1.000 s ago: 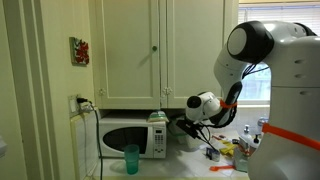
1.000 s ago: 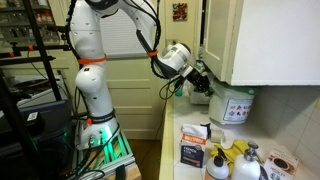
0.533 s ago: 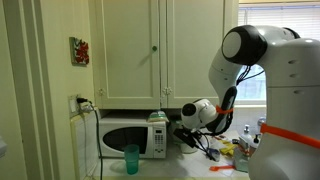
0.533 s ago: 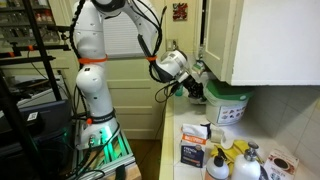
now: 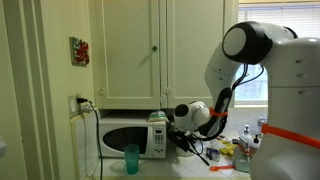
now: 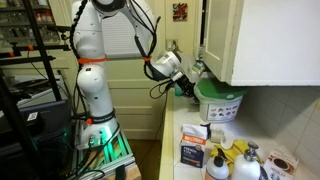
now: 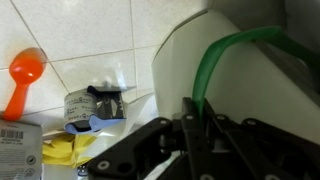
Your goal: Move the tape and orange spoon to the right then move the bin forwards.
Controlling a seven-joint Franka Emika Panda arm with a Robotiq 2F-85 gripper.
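I will next keep my gripper closed on the green rim [image 7: 212, 70], move toward the front edge of the counter and let go of it there, because the bin still stands back under the cabinet.
The bin [image 6: 218, 106] is pale with a green top and stands on the counter under the cabinet; it also shows next to the microwave [image 5: 157, 138]. In the wrist view its white body [image 7: 255, 95] fills the right side. My gripper [image 7: 196, 128] is shut on its green rim [image 7: 212, 70]; the gripper shows at the bin's side in both exterior views [image 6: 192, 88] [image 5: 181, 137]. The orange spoon [image 7: 22, 80] lies on the tiled counter, and also shows in an exterior view. A small grey roll [image 7: 84, 106], possibly the tape, lies near the spoon.
A microwave [image 5: 128, 138] and a teal cup [image 5: 132, 159] stand on the counter. Boxes and bottles [image 6: 215, 158] and a yellow item [image 7: 65, 150] crowd the counter near the bin. Cabinets [image 6: 255, 40] hang close above the bin.
The arm has lowered and drawn back along the counter. In an exterior view the bin has shifted a little with it, away from the wall.
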